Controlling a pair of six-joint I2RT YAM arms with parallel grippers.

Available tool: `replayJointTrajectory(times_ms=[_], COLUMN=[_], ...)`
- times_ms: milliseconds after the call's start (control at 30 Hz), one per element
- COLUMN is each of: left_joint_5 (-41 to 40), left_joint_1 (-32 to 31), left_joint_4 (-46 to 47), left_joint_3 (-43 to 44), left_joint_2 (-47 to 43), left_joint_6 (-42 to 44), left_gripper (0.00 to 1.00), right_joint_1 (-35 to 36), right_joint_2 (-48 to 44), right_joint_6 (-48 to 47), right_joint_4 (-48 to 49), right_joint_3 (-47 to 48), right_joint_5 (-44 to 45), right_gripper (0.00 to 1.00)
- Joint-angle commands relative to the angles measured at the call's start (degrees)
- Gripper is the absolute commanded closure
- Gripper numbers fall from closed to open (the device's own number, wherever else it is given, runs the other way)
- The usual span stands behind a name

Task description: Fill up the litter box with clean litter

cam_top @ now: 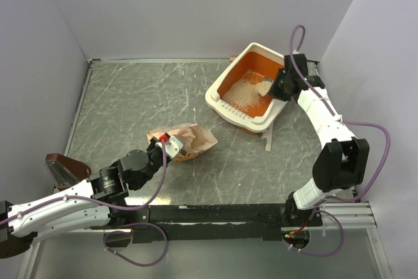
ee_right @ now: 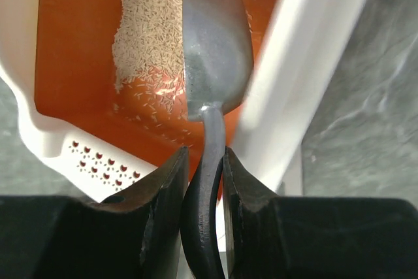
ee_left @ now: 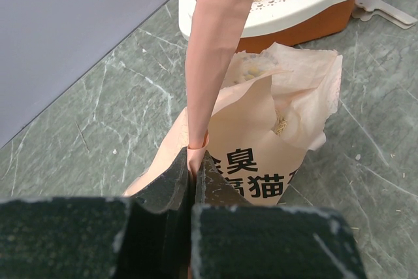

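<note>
My right gripper will swing off the litter box (cam_top: 224, 104) and down to release the scoop, as bare tabletop beyond the bag (cam_top: 175, 95) lies to its left in the top view.
The litter box (cam_top: 224, 104), orange inside with a cream rim, stands at the back right. A patch of clean litter (cam_top: 244, 91) covers part of its floor. My right gripper (cam_top: 279, 85) hovers over the box's right side, shut on the handle of a grey metal scoop (ee_right: 215, 37). The scoop's bowl hangs above the litter (ee_right: 147, 37), over the orange floor near the slotted rim (ee_right: 39, 129). My left gripper (ee_left: 194, 168) is shut on a torn strip of the pink-orange paper bag (ee_left: 261, 148), which stands on the table with its open mouth up.
A small white plastic piece (cam_top: 268, 138) lies on the table just in front of the box. A brown object (cam_top: 65, 169) sits at the left edge by the left arm. Grey walls close in the back and both sides.
</note>
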Motion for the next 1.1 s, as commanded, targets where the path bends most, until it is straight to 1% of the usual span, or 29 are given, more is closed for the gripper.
replayJointTrajectory(times_ms=[0, 100, 267, 300, 433, 533, 633, 733, 800, 833, 867, 967, 1000, 1067], left_joint_5=[-1.7, -1.6, -1.7, -1.6, -1.7, -1.6, -1.7, -1.7, -1.6, -1.6, -1.7, -1.7, -1.8, -1.8], left_joint_1=[-0.3, -0.3, -0.4, -0.3, -0.3, -0.3, -0.4, -0.4, -0.3, -0.3, -0.3, -0.3, -0.4, -0.3], left_joint_4=[0.4, 0.4, 0.6, 0.5, 0.2, 0.4, 0.2, 0.1, 0.0, -0.1, -0.2, -0.2, -0.1, -0.2], left_joint_3=[3.0, 3.0, 2.9, 2.9, 3.0, 3.0, 3.0, 3.1, 3.2, 3.2, 3.2, 3.1, 3.1, 3.1], left_joint_2=[0.4, 0.3, 0.2, 0.2, -0.2, -0.6, -0.7, -0.5, -0.5, -0.5, -0.5, -1.0, -1.1, -1.2], left_joint_6=[-1.0, -1.0, -1.1, -1.0, -0.9, -0.7, -0.7, -0.7, -0.6, -0.6, -0.5, -0.5, -0.5, -0.5], left_gripper=[0.99, 0.99, 0.99, 0.99, 0.99, 0.99, 0.99, 0.99, 0.99, 0.99, 0.99, 0.99, 0.99, 0.99], right_joint_1=[6.8, 11.3, 17.0, 18.5, 21.3, 23.0, 23.7, 24.0, 24.1, 24.3, 24.4, 24.6, 24.6, 24.6], right_joint_2=[2.4, 6.8, 11.6, 12.8, 14.3, 13.5, 12.0, 7.6, 2.8, 1.2, -0.1, -6.0, -9.3, -12.3], right_joint_6=[-12.1, -15.2, -18.9, -20.2, -22.6, -23.7, -23.1, -21.5, -21.4, -21.0, -20.1, -19.5, -19.5, -19.3], right_joint_4=[-5.0, -10.1, -15.6, -17.0, -19.5, -19.1, -19.8, -19.7, -17.1, -16.8, -16.8, -16.2, -15.4, -14.8], right_joint_3=[11.4, 17.7, 24.1, 25.6, 27.8, 27.8, 28.3, 27.0, 24.1, 23.3, 21.9, 18.4, 15.5, 12.4], right_joint_5=[12.9, 20.5, 31.1, 35.3, 43.5, 45.9, 45.9, 41.9, 37.4, 36.2, 32.9, 26.8, 21.8, 17.1], right_gripper=[1.00, 1.00, 1.00, 1.00, 1.00, 1.00, 1.00, 1.00, 1.00, 1.00, 1.00, 1.00, 1.00, 1.00])
